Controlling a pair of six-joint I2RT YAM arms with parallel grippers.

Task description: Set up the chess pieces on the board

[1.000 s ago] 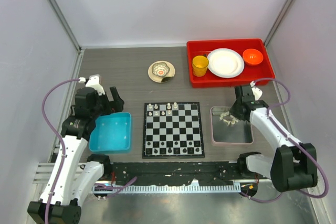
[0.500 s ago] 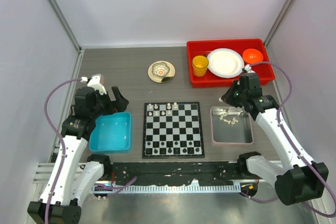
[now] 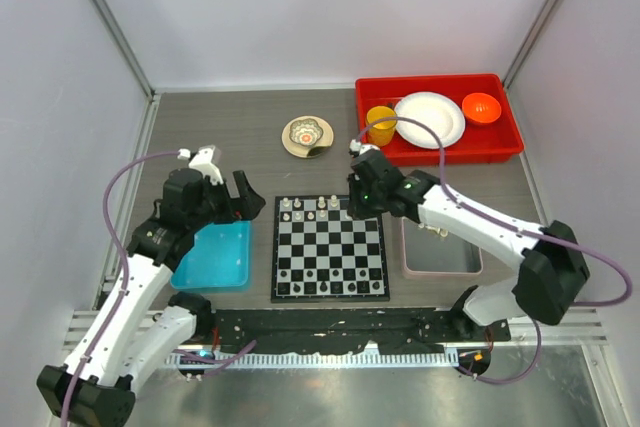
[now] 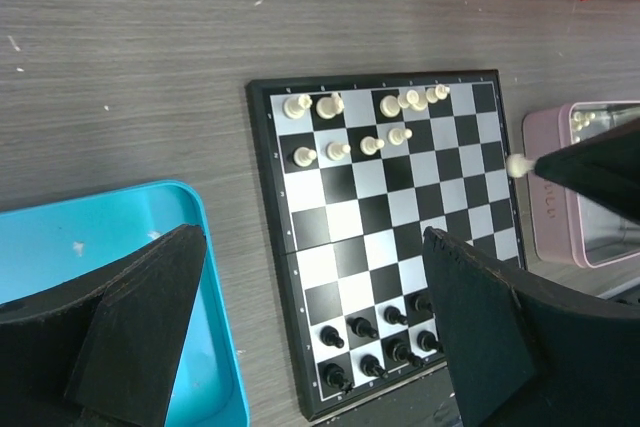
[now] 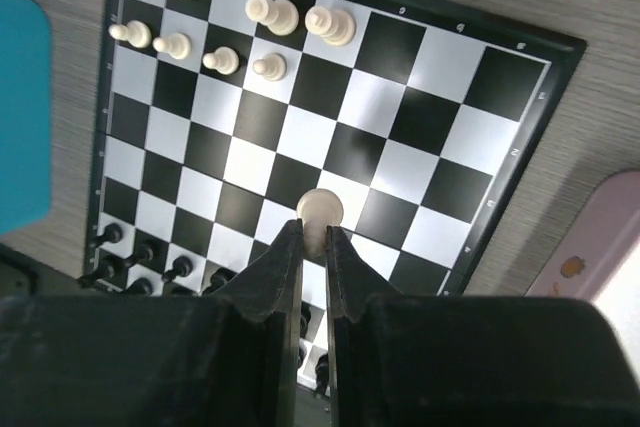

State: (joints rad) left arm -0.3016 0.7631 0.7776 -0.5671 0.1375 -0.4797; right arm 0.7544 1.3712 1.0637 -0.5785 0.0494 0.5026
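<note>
I will lower the cream pawn with my right gripper next, toward the left in the top view, onto the black square near the board's middle [image 3: 337, 239] [image 5: 292, 179], because that square is empty.
The board [image 3: 330, 247] lies at the table's middle, with several cream chess pieces [image 3: 308, 207] on its far rows and black pieces [image 3: 325, 289] on its near rows. My right gripper [image 5: 313, 238] is shut on a cream pawn [image 5: 320, 213] and holds it above the board's far right part [image 3: 362, 197]. The pawn also shows in the left wrist view [image 4: 517, 166]. My left gripper [image 3: 228, 195] is open and empty, above the blue bin's [image 3: 212, 255] far edge, left of the board [image 4: 385, 237].
A grey tray [image 3: 440, 242] with a few cream pieces sits right of the board. A red bin [image 3: 438, 117] holds a yellow cup [image 3: 380, 125], a white plate and an orange bowl. A small dish [image 3: 307, 135] stands behind the board.
My right gripper rose from the grey tray and swung left to above the board's far right part. My left gripper moved right, towards the board.
</note>
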